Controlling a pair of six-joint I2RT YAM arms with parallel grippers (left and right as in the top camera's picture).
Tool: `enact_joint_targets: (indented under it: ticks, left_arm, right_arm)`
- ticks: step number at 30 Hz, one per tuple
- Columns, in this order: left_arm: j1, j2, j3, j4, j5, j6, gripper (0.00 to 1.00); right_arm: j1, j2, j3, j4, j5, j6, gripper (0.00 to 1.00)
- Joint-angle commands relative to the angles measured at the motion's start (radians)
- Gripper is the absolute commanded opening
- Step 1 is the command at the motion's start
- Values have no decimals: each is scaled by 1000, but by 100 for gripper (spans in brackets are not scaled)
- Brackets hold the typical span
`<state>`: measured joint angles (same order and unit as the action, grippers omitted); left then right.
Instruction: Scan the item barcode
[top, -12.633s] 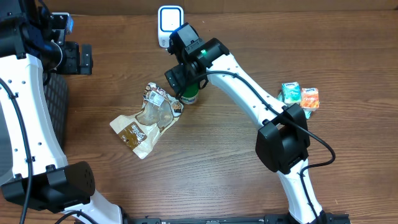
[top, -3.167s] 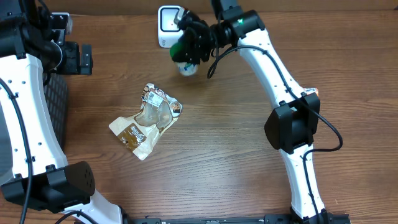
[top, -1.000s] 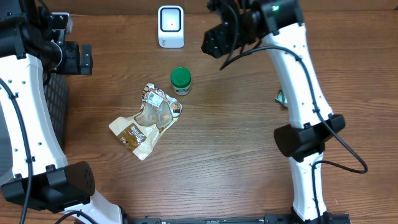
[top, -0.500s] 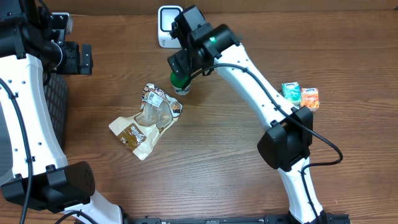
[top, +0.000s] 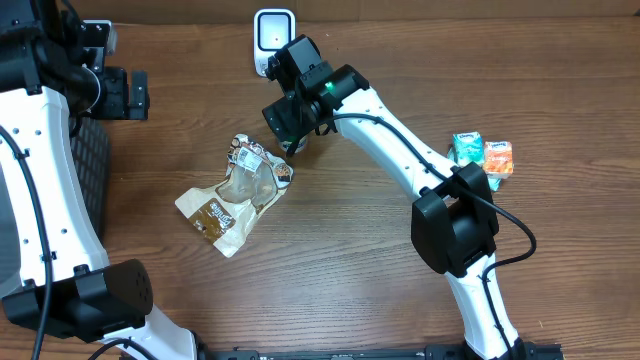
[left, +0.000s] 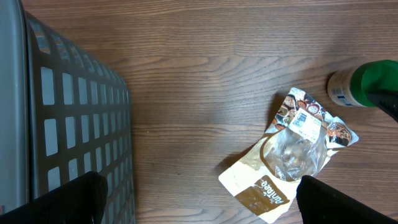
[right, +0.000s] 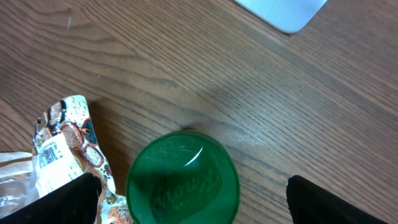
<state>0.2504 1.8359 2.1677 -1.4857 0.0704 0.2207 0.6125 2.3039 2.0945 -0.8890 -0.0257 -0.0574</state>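
Observation:
The jar's green lid (right: 183, 179) is just below my right gripper, between its open fingers. I should move the gripper down around the lid and close on it.
A small jar with a green lid (right: 182, 179) stands upright on the wooden table, just below the white barcode scanner (top: 272, 38). My right gripper (right: 189, 202) hangs open directly above the lid, a finger on either side and nothing held. From overhead the right gripper (top: 290, 118) covers most of the jar (top: 300, 147). The jar (left: 367, 84) also shows at the right edge of the left wrist view. My left gripper (left: 199, 202) is open and empty, high over the table's left side.
A crumpled brown and white snack pouch (top: 235, 190) lies just left of the jar. A grey slotted basket (left: 62, 124) sits at the left edge. A teal carton (top: 466, 148) and an orange carton (top: 498, 158) stand at the right.
The right arm came down toward the jar's lid, jaws staying wide. The jar stayed put. The left arm has not moved.

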Motion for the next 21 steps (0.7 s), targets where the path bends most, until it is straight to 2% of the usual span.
enact_joint_targets:
  ticks: [1,9,21]
  left_arm:
    - [-2,3,5,1,7,19,100]
    - [-2,3,5,1,7,19,100]
    - [-2,3,5,1,7,19,99]
  right_arm:
    - [4,2,-34,24,-13,-6,93]
    - [3,4,-97,80,-14,2,85]
    - [3,46,-98,104,-21,5,82]
